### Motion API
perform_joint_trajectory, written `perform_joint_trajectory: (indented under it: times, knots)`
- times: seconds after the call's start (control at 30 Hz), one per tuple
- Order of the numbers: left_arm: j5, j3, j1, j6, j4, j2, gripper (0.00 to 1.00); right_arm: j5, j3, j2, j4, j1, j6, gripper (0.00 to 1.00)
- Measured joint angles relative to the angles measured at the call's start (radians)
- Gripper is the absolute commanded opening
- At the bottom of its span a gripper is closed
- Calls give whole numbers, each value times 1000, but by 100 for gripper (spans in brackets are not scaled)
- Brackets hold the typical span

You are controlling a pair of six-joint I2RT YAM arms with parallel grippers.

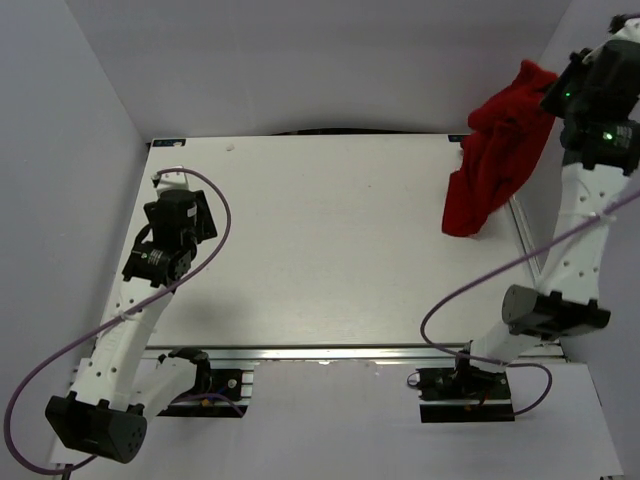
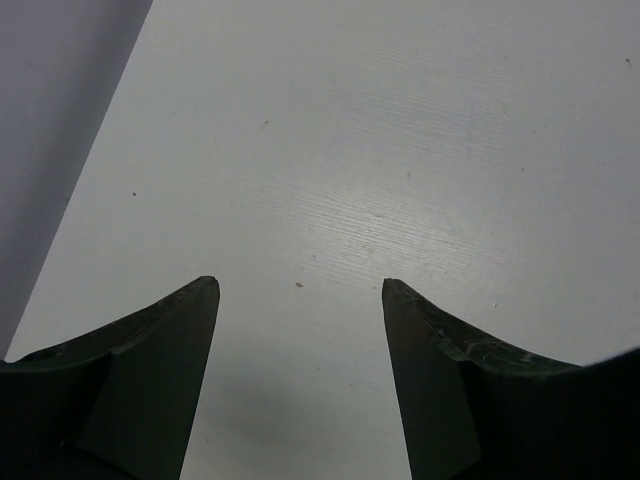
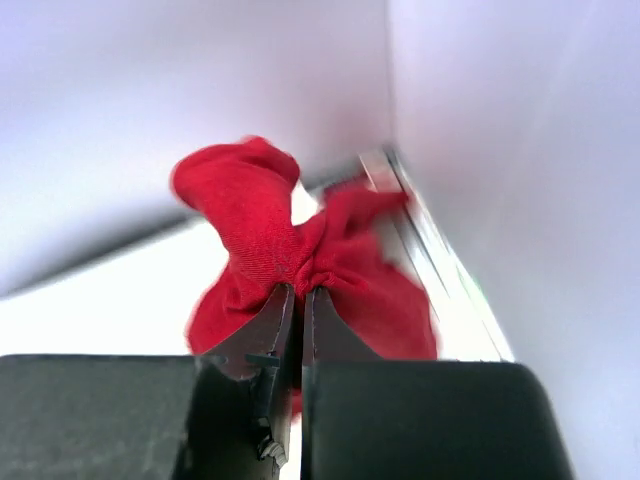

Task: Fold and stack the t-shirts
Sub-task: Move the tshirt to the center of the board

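Note:
Next, my right gripper swings to the left in the top view, lowers the shirt (image 3: 300, 240) onto the table's bare middle and releases the pinched fold.
A plain bright red t-shirt (image 1: 500, 150) hangs bunched in the air over the table's far right corner, its lower end near the tabletop. My right gripper (image 1: 556, 92) is raised high there and shut on a pinched fold of the shirt (image 3: 300, 240); its fingertips (image 3: 284, 300) nearly touch with cloth between them. My left gripper (image 1: 168, 180) is low over the table's left side, far from the shirt. In the left wrist view it is open (image 2: 300, 285), with only bare tabletop between its fingers.
The white table (image 1: 330, 240) is boxed in by white walls at the left, back and right. A metal rail (image 1: 525, 240) runs along the table's right edge under the hanging shirt. Purple cables loop from both arms near the front edge.

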Motion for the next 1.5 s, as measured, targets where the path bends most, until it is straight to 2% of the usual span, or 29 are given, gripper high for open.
perform_joint_trajectory:
  times: [0.17, 0.27, 0.43, 0.6, 0.83, 0.97, 1.07, 1.17, 1.4, 1.43, 1.47, 1.5]
  knots:
    - [14, 0, 0, -13, 1, -18, 78, -141, 31, -174, 115, 2, 64, 0]
    - [23, 0, 0, -22, 1, -33, 78, -277, 103, -169, 209, 8, 128, 0]
    - [31, -10, 0, -34, 0, -60, 78, -510, 102, -139, 397, 32, 293, 0]
    - [35, -13, 0, -40, 0, -70, 78, -618, 100, -68, 489, 151, 383, 0]
    - [49, -13, 0, -50, 0, -73, 78, -528, 68, 2, 441, 579, 272, 0]
    - [50, -13, 0, -52, -2, -73, 78, -410, 35, 37, 402, 759, 167, 0]
    - [48, -13, 0, -52, -8, -74, 78, -297, -159, -21, 422, 834, 105, 0]
    - [48, -8, 0, -51, -17, -74, 78, -194, -367, -89, 419, 859, 66, 0]
    - [48, -2, 0, -51, -18, -76, 78, -37, -546, -95, 377, 851, 16, 0]
    - [48, -2, 0, -52, -16, -76, 78, -30, -552, -82, 361, 850, 13, 6]
    - [48, -3, 0, -53, -13, -76, 78, -22, -552, -62, 351, 851, 12, 17]
    - [48, -3, 0, -54, -10, -76, 78, -13, -550, -37, 341, 851, 11, 32]
